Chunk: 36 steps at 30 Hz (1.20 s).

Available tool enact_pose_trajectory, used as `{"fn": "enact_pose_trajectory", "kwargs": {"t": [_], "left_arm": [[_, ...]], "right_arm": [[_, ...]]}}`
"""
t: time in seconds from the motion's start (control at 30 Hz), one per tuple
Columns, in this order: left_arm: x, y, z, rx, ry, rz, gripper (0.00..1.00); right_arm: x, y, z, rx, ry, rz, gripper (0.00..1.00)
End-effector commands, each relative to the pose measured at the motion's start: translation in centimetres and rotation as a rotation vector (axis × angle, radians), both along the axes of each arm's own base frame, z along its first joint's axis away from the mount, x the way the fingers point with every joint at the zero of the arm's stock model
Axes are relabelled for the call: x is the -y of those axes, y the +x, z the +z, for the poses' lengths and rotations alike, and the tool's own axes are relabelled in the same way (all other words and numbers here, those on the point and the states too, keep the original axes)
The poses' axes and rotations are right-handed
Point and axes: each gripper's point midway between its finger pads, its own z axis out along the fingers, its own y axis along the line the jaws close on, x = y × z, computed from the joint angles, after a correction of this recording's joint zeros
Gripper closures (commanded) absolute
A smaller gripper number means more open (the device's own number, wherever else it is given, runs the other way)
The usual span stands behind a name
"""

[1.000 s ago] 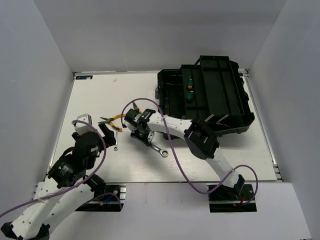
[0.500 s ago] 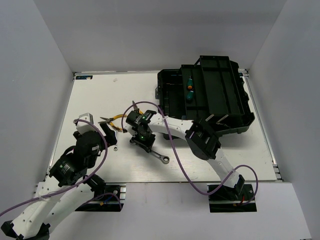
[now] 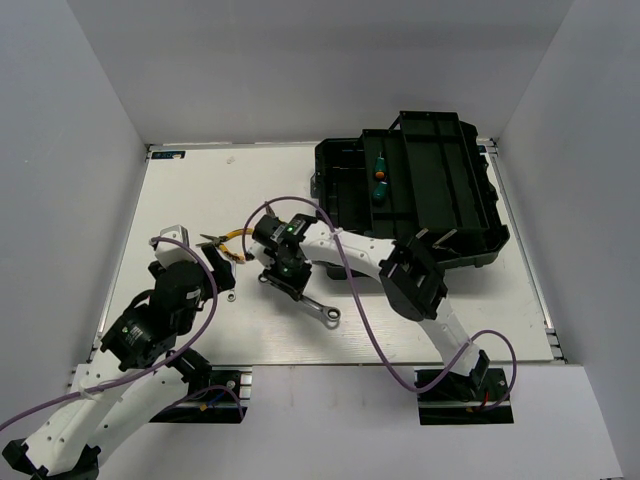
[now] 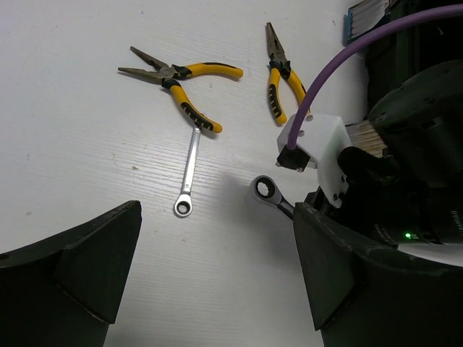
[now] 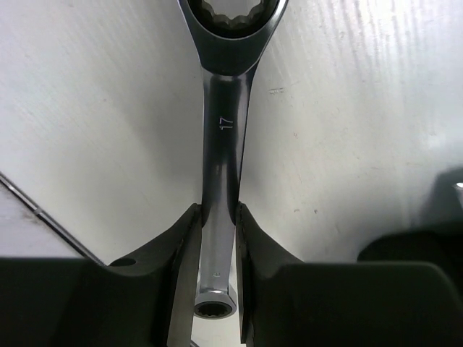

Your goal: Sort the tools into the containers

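The wide tray (image 3: 438, 178) beside the screwdrivers is empty, so the robot's right gripper should lift, swing outward past the screwdrivers and move down to let go of the wrench on that tray.
My right gripper (image 3: 284, 272) is shut on the shaft of the long silver ratchet wrench (image 5: 223, 137), low over the table; the wrench's free ring end (image 3: 327, 313) sticks out toward the near edge. My left gripper (image 4: 210, 289) is open and empty above the table. Ahead of it lie a small silver wrench (image 4: 189, 170) and two yellow-handled pliers (image 4: 177, 79) (image 4: 278, 72). The black toolbox (image 3: 440, 200) stands open at the back right. Two green-handled screwdrivers (image 3: 379, 178) lie in its tray.
The right arm's purple cable (image 3: 345, 290) loops over the table by the wrench. The toolbox lid (image 3: 470, 240) overhangs toward the right arm's elbow. White walls close the table on three sides. Bare white table (image 3: 190, 190) lies at the back left.
My right gripper has shifted a little with the long wrench, and the wrench's free end has swung toward the near edge. My left gripper has edged slightly to the right.
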Motion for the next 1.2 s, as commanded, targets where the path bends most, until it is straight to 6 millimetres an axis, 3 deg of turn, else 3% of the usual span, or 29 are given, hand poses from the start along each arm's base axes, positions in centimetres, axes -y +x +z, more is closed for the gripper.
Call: {"fn": "enact_pose_trajectory", "kwargs": {"t": [0.0, 0.17, 0.4, 0.67, 0.83, 0.93, 0.97, 1.07, 1.17], "left_arm": [[0.2, 0.1, -0.2, -0.004, 0.006, -0.009, 0.05], [0.2, 0.1, -0.2, -0.004, 0.006, -0.009, 0.05], [0.4, 0.1, -0.4, -0.014, 0.008, -0.017, 0.05], [0.7, 0.3, -0.6, -0.024, 0.018, -0.029, 0.05], [1.3, 0.9, -1.7, -0.072, 0.055, -0.041, 0.05], [1.5, 1.2, -2.7, -0.117, 0.097, -0.045, 0.06], [1.9, 1.4, -3.7, -0.161, 0.123, -0.054, 0.06], [2.6, 1.9, -5.6, -0.249, 0.171, -0.072, 0.06], [3.5, 2.5, -6.0, -0.259, 0.168, -0.098, 0.06]], "right_arm": [[-1.0, 0.7, 6.3, 0.062, 0.125, 0.006, 1.00], [-1.3, 1.0, 7.9, 0.079, 0.157, 0.005, 1.00], [-1.7, 1.6, 12.1, 0.132, 0.241, 0.004, 1.00], [-0.8, 4.6, 19.6, 0.293, 0.379, -0.054, 1.00], [1.7, 7.5, 23.0, 0.443, 0.400, -0.118, 1.00], [3.9, 9.8, 25.4, 0.528, 0.415, -0.182, 1.00], [4.7, 9.9, 26.9, 0.563, 0.436, -0.195, 1.00], [7.0, 11.7, 28.8, 0.634, 0.450, -0.251, 1.00], [10.3, 13.3, 31.9, 0.724, 0.475, -0.329, 1.00]]}}
